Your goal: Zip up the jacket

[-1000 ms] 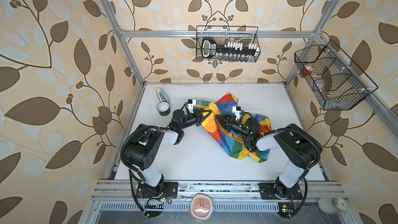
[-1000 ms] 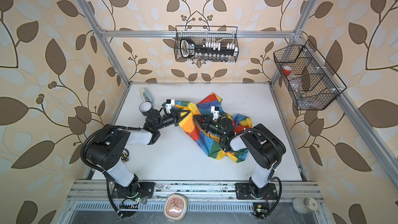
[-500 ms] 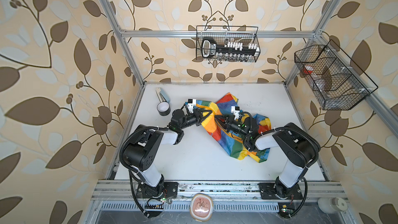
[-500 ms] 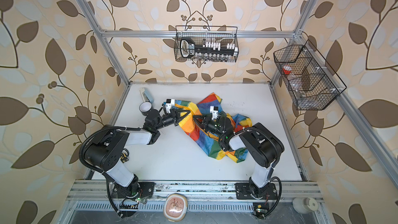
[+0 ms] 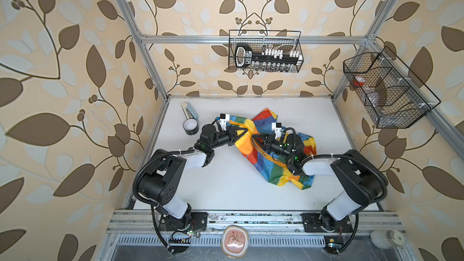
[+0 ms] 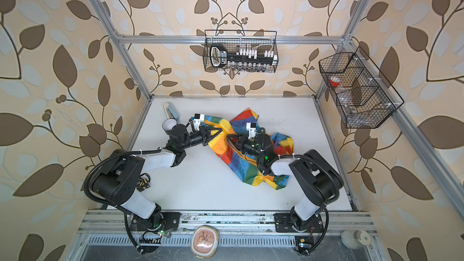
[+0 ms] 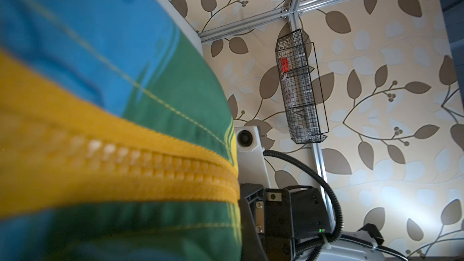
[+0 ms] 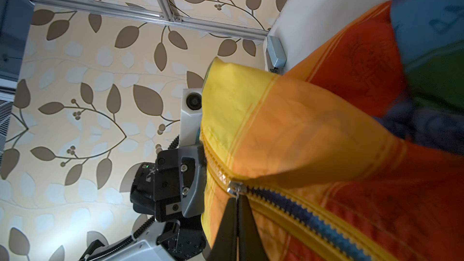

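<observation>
Next I will move my left gripper toward the round cup and release the lifted end of the jacket in the air, so it will drop onto the tabletop beside the cup, since that end hangs above the table.
The jacket (image 5: pixel 271 161) (image 6: pixel 241 164) lies crumpled on the white table, in rainbow blocks. My left gripper (image 5: pixel 246 131) (image 6: pixel 222 129) is shut on its yellow edge by the zipper's end, holding it off the table. In the left wrist view the jacket (image 7: pixel 100 71) and its yellow zipper (image 7: pixel 150 161) fill the left half of the picture and hide the jaws. My right gripper (image 5: pixel 253 136) (image 8: pixel 237 198) faces the left one, shut on the pull tab of the silver zipper slider (image 8: pixel 236 188). Behind the slider the zipper teeth (image 8: pixel 313 222) stand apart.
A black roll (image 5: pixel 190 126) and a small white-and-blue object (image 5: pixel 189 111) sit at the table's back left. One wire basket (image 5: pixel 265 55) hangs on the back wall. Another wire basket (image 5: pixel 386 91) hangs on the right wall. Aluminium frame posts edge the table.
My right gripper's jaws have closed on the zipper pull. Both arms have stayed almost where they were, and the left gripper keeps its hold on the jacket.
</observation>
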### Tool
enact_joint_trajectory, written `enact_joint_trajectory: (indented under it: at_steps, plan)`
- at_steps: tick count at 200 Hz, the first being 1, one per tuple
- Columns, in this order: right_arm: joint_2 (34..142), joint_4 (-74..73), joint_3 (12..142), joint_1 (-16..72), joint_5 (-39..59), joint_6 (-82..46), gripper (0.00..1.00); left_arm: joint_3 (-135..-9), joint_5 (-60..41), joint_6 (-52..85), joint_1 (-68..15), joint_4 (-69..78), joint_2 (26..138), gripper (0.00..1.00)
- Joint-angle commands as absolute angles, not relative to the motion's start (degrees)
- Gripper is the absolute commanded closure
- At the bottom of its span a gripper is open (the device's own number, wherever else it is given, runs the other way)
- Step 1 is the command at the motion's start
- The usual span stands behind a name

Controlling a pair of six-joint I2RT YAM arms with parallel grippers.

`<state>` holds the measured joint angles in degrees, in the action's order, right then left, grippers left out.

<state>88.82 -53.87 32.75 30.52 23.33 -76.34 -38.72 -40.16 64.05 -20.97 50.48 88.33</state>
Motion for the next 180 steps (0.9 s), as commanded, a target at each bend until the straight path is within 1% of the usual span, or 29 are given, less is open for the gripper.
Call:
enact_joint_trajectory:
  at_steps: [1, 17, 38, 54, 72, 95, 115, 139, 155, 180]
  plan:
    - [81.66, -31.42, 33.98, 29.96, 19.19, -64.33, 1.0, -44.3, -33.6, 53.55, -19.32, 42.65, 80.54, 1.0]
    - [77.48, -22.46, 35.03, 29.46, 16.31, -59.3, 1.0, -45.25, -28.2, 52.12, -17.87, 38.52, 77.99, 1.0]
    - [73.82, -16.12, 35.2, 27.36, 15.47, -55.54, 1.0, -44.93, -23.7, 51.29, -14.55, 37.63, 75.63, 1.0]
    - [71.16, -11.36, 35.21, 25.13, 15.01, -52.77, 1.0, -44.91, -20.19, 50.08, -12.44, 33.45, 73.41, 1.0]
    - [68.27, -4.67, 35.42, 21.97, 13.36, -48.92, 1.0, -45.25, -15.23, 46.15, -11.16, 25.76, 70.61, 1.0]
    - [65.73, 2.69, 34.78, 15.45, 12.38, -44.55, 1.0, -45.01, -10.6, 41.8, -9.73, 18.34, 68.79, 1.0]
    - [64.19, 5.67, 33.75, 10.11, 12.68, -41.84, 1.0, -44.14, -9.89, 40.52, -8.84, 15.56, 68.72, 1.0]
    - [63.85, 8.84, 34.28, 7.75, 11.84, -39.75, 1.0, -42.04, -8.53, 40.29, -8.71, 13.6, 68.41, 1.0]
    - [63.87, 7.75, 34.22, 8.0, 12.86, -39.84, 1.0, -40.7, -9.53, 39.86, -8.71, 13.28, 68.03, 1.0]
    - [66.11, 6.12, 35.82, 10.47, 14.98, -40.4, 1.0, -41.05, -11.12, 39.33, -8.76, 8.66, 67.96, 1.0]
